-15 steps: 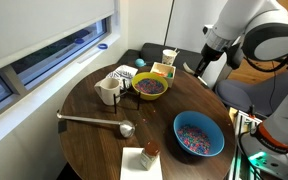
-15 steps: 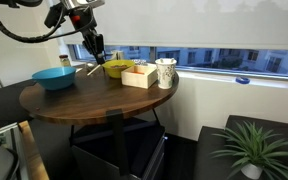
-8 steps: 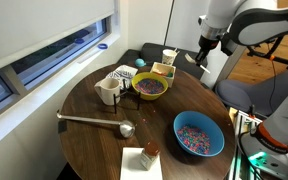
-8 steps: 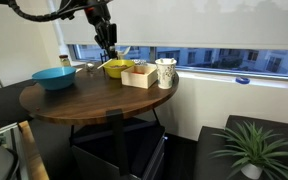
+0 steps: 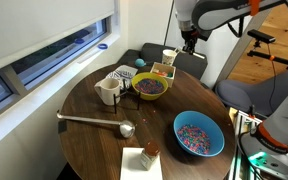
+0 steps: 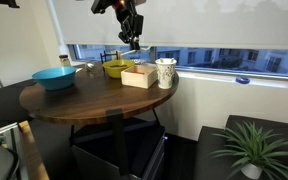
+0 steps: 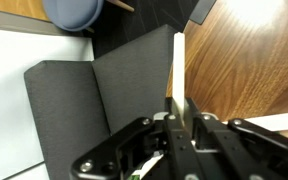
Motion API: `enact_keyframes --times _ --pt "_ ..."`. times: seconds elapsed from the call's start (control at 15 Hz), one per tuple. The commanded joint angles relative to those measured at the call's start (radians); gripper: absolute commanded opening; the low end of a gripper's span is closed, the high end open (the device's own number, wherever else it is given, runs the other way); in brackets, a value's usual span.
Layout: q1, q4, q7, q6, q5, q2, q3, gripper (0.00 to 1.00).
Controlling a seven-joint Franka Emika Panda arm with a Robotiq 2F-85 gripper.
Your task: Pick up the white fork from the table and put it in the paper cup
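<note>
The paper cup's open top [image 6: 166, 61] is outward of my gripper and below it, so my gripper will next carry the fork outward over it, lower the fork in and let go.
My gripper [image 5: 187, 42] hangs above the far edge of the round dark brown table [image 5: 94, 140], just right of and above the paper cup [image 5: 169, 57], a small cream cup with a darker band. It also shows high in an exterior view [image 6: 134, 38]. In the wrist view the gripper [image 7: 179, 110] is shut on the thin white fork [image 7: 178, 65], which sticks straight out between the fingers over a grey chair seat and the table edge [image 7: 249, 60]. The cup is out of the wrist view.
On the table stand a cream mug with handle [image 5: 108, 90], a yellow bowl of multicoloured pieces [image 5: 151, 87], a wooden box [image 5: 162, 71], a blue bowl [image 5: 198, 134], a long grey ladle [image 5: 94, 121] and a napkin with a small bottle [image 5: 144, 155]. A grey chair [image 7: 104, 90] sits behind the table.
The gripper has risen and swung from the table's right side to the far edge, near the paper cup, still holding the fork.
</note>
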Motion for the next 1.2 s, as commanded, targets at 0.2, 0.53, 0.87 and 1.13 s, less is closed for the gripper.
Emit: enact_keyframes --times 0.2,0.53,0.87,1.13 --pt "0.101 0.294 0.022 -0.154 -0.173 0.305 -0.060 0.03" --pt "0.143 0.397 -0.054 -0.188 -0.171 0.395 -0.089 0.03" --pt "0.158 0.444 -0.111 -0.214 -0.171 0.428 -0.107 0.03" --pt "0.159 0.463 -0.150 -0.224 -0.165 0.441 -0.115 0.03"
